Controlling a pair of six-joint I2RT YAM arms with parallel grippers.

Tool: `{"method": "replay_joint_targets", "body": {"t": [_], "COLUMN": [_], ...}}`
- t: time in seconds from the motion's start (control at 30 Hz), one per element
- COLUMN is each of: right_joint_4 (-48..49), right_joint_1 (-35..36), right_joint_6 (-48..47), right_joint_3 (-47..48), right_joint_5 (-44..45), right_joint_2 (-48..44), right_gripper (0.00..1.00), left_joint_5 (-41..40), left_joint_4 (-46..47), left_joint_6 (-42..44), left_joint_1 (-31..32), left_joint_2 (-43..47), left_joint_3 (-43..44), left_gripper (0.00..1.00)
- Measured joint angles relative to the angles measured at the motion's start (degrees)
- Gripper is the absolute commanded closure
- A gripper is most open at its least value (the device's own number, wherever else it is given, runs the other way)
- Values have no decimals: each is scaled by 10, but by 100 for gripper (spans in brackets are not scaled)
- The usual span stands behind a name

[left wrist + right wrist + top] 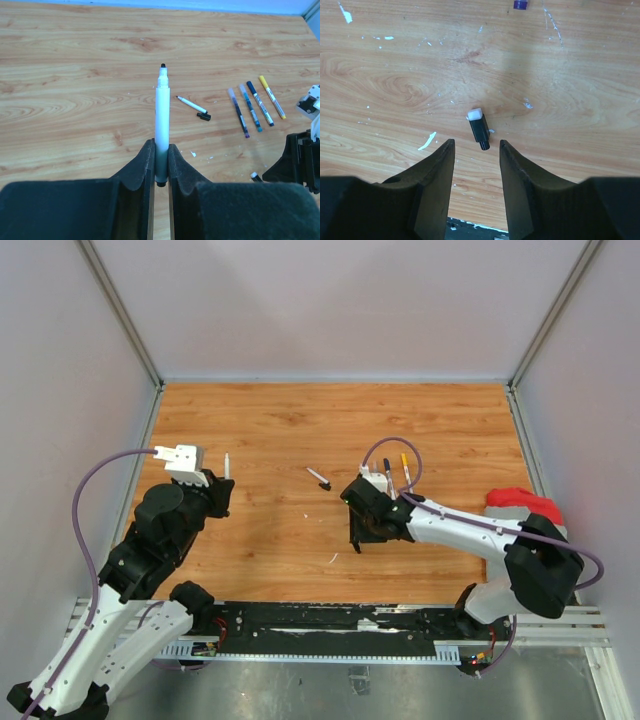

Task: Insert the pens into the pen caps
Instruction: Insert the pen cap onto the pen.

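Observation:
The right gripper will next turn slightly and lower its fingers to close on the black sides of the black pen cap (478, 129), which lies slanted to them.
My left gripper (160, 150) is shut on the lower end of a white pen (162, 115), which points away from it with its dark tip bare. In the top view this gripper (216, 487) is at the table's left and the pen (228, 464) sticks out beyond it. A black pen cap (478, 129) with a white end lies on the wood just ahead of my right gripper (477, 146), which is open and holds nothing. That gripper (356, 538) hangs low over the table's middle. Another thin pen (191, 104) lies beside a black cap (203, 116).
Several capped pens (250, 107) lie side by side to the right, one of them yellow (272, 96). A red and white object (520, 502) sits at the right edge. White flecks (427, 141) dot the wooden table (270, 420). Walls close it in on three sides.

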State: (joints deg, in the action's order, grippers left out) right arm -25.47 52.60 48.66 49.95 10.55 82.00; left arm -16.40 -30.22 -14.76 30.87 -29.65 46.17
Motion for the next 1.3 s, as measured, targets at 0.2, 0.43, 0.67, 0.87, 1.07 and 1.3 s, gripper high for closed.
{"method": "replay_joint_targets", "body": {"t": [0.2,0.43,0.67,0.87,1.07,1.3], "right_joint_4": [-14,-19,-30,-36,-40,-49], "right_joint_1": [-2,-2,-2,-5,-5,-5], "right_joint_6": [27,0,-68,-110,-130,-141], "right_joint_3": [3,21,40,69,77,88], "right_joint_5": [0,-6,-13,-28,-41,-53], "right_joint_2": [20,52,71,115,135,156], "right_gripper": [59,58,61,63,65,69], "left_joint_5": [0,2,2,4,4,4], "left_joint_4": [0,0,0,0,0,0], "left_joint_6": [0,0,0,0,0,0], "left_joint_1": [0,0,0,0,0,0], "left_joint_2": [-1,-2,-2,-2,-2,-2], "left_joint_3": [0,0,0,0,0,0], "left_gripper": [99,99,99,99,100,100]}}
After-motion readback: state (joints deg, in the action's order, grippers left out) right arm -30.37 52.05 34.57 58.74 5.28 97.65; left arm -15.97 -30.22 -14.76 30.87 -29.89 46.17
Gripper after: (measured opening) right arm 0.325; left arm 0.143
